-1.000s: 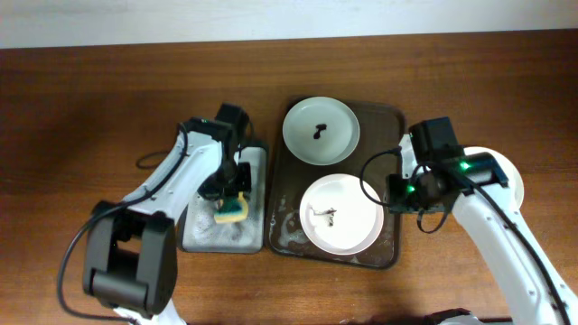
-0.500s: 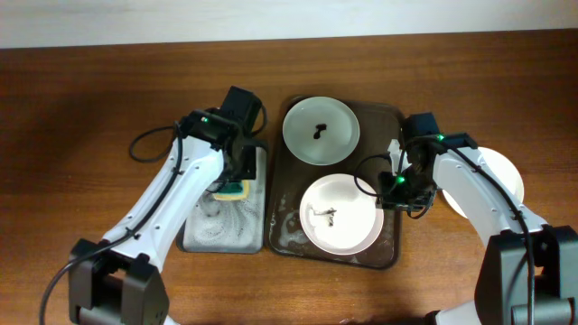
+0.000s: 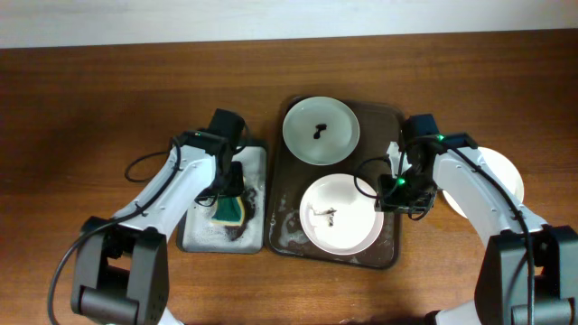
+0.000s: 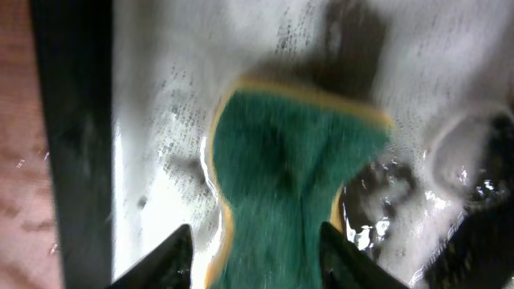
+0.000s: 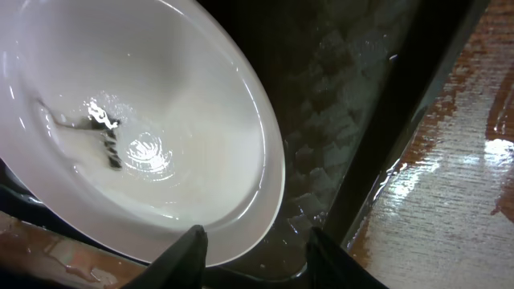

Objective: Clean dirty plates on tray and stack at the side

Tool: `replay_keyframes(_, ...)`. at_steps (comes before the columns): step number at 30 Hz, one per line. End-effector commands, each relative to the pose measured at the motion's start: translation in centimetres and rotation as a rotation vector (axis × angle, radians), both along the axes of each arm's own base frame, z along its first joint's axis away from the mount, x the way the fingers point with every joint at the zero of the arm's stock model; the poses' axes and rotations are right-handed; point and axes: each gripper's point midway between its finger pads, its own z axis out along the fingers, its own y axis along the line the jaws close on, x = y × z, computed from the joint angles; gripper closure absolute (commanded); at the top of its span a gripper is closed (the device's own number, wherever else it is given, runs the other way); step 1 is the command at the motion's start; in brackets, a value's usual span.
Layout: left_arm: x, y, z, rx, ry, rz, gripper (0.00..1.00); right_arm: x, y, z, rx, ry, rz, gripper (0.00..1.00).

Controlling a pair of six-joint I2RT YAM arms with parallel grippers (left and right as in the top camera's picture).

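Note:
The white plate's rim is lined up below my right gripper's open fingers, so next my right gripper will lower them to either side of it.
The dark brown tray (image 3: 380, 121) holds two dirty plates. A pale green plate (image 3: 321, 131) with a dark smear lies at the far end. A white plate (image 3: 340, 213) with a small smear lies at the near end. A third plate (image 3: 501, 181) lies on the table at the right, partly hidden by my right arm. My right gripper (image 3: 392, 193) is open at the white plate's right rim. In the right wrist view the plate (image 5: 144, 120) has its rim just ahead of the open jaws (image 5: 257, 253). My left gripper (image 3: 226, 191) is shut on a green and yellow sponge (image 4: 281, 177) over the grey tray.
The smaller grey tray (image 3: 188, 242), covered in white foam, lies left of the brown tray; its dark rim (image 4: 72, 120) shows in the left wrist view. Foamy water lies in the brown tray's near left corner (image 3: 287, 233). Wet wooden table (image 5: 466, 201) lies right of the tray.
The sponge has stayed near the grey tray's middle. My right gripper moved in to the white plate's right rim a second ago and has come down since.

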Motion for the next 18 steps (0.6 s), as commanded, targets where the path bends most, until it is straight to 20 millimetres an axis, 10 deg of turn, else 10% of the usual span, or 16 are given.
replay_keyframes(1, -1.8, -0.6, -2.7, -0.064, 0.037, 0.004, 0.64, 0.2, 0.2, 0.3, 0.013, -0.008, -0.002, 0.58)
replay_keyframes(3, -2.2, -1.9, -4.3, -0.145, 0.024, -0.005, 0.73, 0.2, 0.2, 0.3, 0.013, -0.008, -0.002, 0.58)
replay_keyframes(4, -2.3, -1.8, -4.6, -0.140, 0.024, -0.027, 1.00, 0.1, 0.2, 0.3, 0.013, -0.006, -0.001, 0.58)
replay_keyframes(7, -1.8, -1.9, -4.0, -0.135, 0.018, -0.081, 1.00, 0.1, 0.2, 0.3, 0.013, -0.004, -0.002, 0.58)
replay_keyframes(14, 2.3, -3.5, 8.0, -0.181, -0.118, -0.127, 1.00, 0.8, 0.2, 0.0, 0.016, -0.038, -0.001, 0.57)
replay_keyframes(18, 1.3, -7.6, 10.1, -0.381, -0.100, -0.193, 1.00, 0.7, -0.4, -2.0, -0.017, -0.067, 0.017, 0.55)
